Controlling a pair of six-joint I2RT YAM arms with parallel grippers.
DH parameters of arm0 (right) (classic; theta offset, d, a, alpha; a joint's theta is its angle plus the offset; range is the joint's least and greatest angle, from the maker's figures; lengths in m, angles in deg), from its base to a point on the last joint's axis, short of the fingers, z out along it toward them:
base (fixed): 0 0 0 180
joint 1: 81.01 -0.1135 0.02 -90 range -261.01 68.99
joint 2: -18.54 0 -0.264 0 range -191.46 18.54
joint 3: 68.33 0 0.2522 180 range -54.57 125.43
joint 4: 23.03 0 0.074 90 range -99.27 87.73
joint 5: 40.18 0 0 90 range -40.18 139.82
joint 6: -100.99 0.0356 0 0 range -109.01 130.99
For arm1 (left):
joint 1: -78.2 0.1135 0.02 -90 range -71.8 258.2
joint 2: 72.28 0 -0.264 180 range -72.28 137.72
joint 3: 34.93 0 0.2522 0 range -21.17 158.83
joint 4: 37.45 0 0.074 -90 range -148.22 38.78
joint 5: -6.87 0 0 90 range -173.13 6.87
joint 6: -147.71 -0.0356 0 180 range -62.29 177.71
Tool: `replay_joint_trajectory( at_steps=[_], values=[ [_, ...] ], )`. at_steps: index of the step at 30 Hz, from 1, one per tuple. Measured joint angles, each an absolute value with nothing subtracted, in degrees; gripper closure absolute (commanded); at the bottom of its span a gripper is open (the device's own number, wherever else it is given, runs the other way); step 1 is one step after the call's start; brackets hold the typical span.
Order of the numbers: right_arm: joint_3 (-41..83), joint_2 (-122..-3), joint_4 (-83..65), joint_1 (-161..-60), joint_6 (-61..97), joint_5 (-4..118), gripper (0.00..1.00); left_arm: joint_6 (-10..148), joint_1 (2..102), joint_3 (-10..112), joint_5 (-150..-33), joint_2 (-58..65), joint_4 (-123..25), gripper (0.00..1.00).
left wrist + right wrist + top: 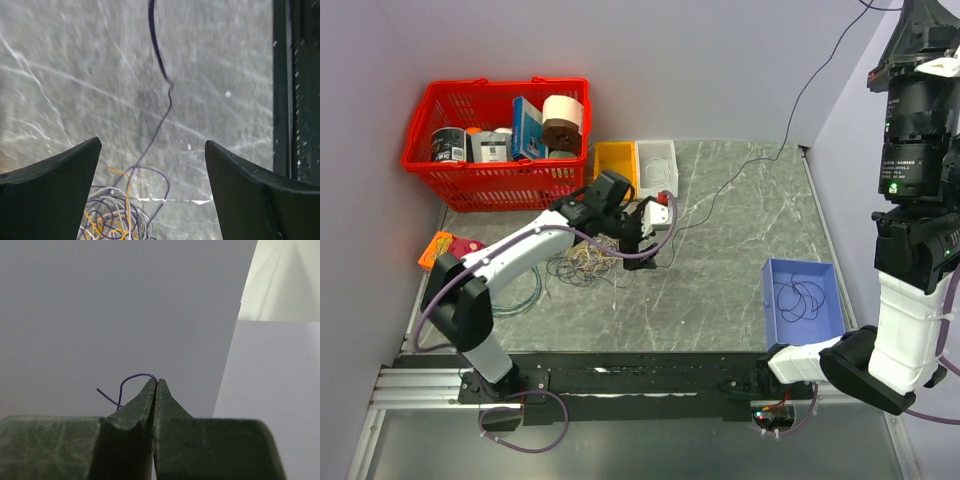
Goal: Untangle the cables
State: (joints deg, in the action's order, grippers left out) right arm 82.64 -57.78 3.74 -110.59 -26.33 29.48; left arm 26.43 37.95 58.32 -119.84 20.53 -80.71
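My left gripper comes down onto the purple wire next, just outside the heap (154, 136), because the wire runs as a single piece there.
The cables (582, 264) lie in a heap of purple-black, yellow-orange and pale grey loops left of the table's middle. The heap also shows at the bottom of the left wrist view (112, 220). My left gripper (644, 243) hovers just right of the heap, open and empty (152, 142). One thin dark purple wire (760, 165) runs from the heap area up to the top right; in the left wrist view it (159, 55) stretches away over the table. My right gripper (156, 382) is raised high, shut on that purple wire's end (131, 377).
A blue tray (825, 272) at the right holds one dark coiled cable (798, 300). A red basket (500, 178) of goods stands back left, with yellow (615, 165) and white (658, 163) bins beside it. A teal hoop (527, 292) and an orange packet (448, 248) lie at the left.
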Motion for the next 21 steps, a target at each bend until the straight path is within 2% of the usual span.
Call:
replay_joint_trajectory(
  at_steps=[4,6,11,13,16,17,18,21],
  values=[
    [82.64,-57.52,3.85,-110.59,-25.87,29.61,1.0,23.93,38.27,57.0,-119.07,24.55,-80.91,0.09],
    [82.62,-57.21,3.9,-110.59,-25.65,29.72,1.0,23.52,38.27,56.81,-117.56,27.07,-80.27,0.12],
    [82.62,-56.31,3.85,-110.59,-25.46,29.74,1.0,22.86,37.33,56.65,-115.03,32.03,-77.17,0.3],
    [82.62,-56.01,3.85,-110.59,-25.46,29.74,1.0,22.73,36.94,56.65,-114.74,33.56,-76.65,0.34],
    [81.96,-55.42,3.81,-110.59,-25.48,29.74,1.0,22.78,36.46,56.46,-114.64,35.59,-75.62,0.51],
    [81.85,-55.33,3.85,-110.59,-25.48,29.72,1.0,22.78,36.44,55.93,-114.66,35.79,-75.23,0.81],
    [81.81,-55.18,3.83,-110.59,-25.48,29.74,1.0,22.89,36.37,55.39,-114.68,35.79,-75.03,0.99],
    [81.24,-54.61,3.7,-110.59,-25.5,29.72,1.0,23.41,36.37,54.93,-114.72,35.79,-74.7,0.99]
  ],
)
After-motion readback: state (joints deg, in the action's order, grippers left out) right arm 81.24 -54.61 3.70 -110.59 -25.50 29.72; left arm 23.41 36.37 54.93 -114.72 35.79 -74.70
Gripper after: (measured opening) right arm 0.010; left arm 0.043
